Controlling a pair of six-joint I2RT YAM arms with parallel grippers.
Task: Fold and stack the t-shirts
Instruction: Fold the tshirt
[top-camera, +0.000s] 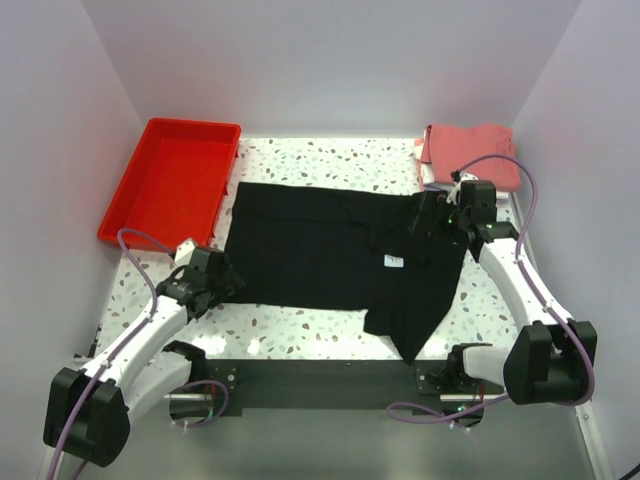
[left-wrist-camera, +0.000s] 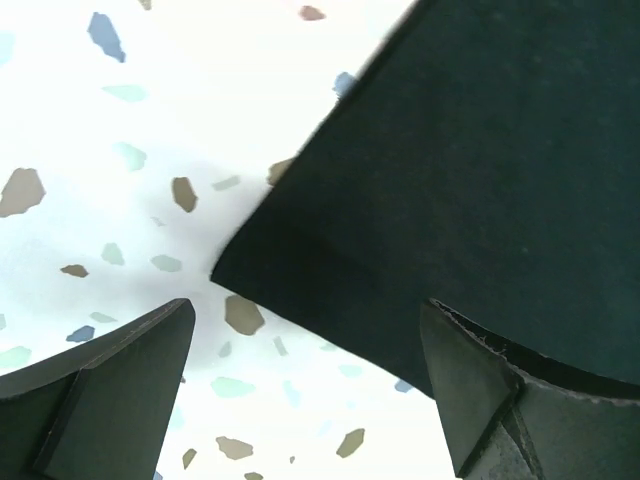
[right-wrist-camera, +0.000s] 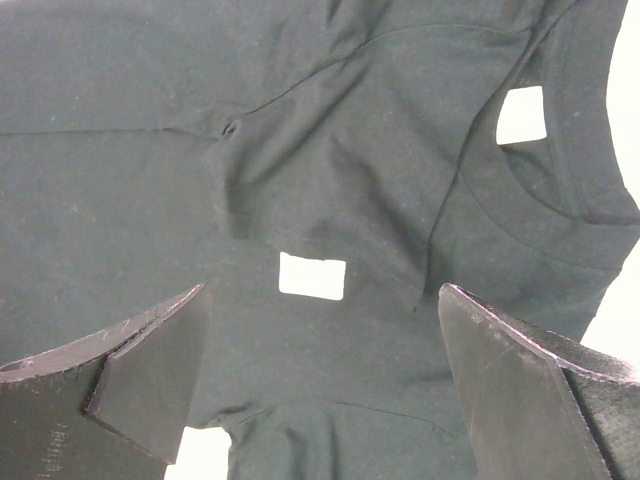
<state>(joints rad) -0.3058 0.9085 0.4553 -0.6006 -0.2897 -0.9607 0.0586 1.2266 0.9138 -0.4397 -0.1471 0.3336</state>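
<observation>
The near hem corner of the black t-shirt (left-wrist-camera: 237, 269) lies flat between the open fingers of my left gripper, so I need to lower that gripper onto it next.
A black t-shirt (top-camera: 320, 250) lies spread on the speckled table, its white neck label (top-camera: 393, 262) showing and one sleeve hanging toward the front edge. My left gripper (top-camera: 228, 282) is open at the shirt's near-left hem corner; in the left wrist view that corner (left-wrist-camera: 450, 190) lies between the fingers (left-wrist-camera: 120, 380), not gripped. My right gripper (top-camera: 428, 222) is open over the shirt's collar end. In the right wrist view the label (right-wrist-camera: 312, 275) and neck (right-wrist-camera: 540, 190) lie under the open fingers (right-wrist-camera: 520, 380). A salmon-red shirt (top-camera: 470, 152) lies folded at the back right.
A red plastic tray (top-camera: 140, 195) stands at the back left, next to the shirt's far-left corner. White walls close in the table on three sides. A white edge (top-camera: 424, 165) shows under the folded salmon shirt.
</observation>
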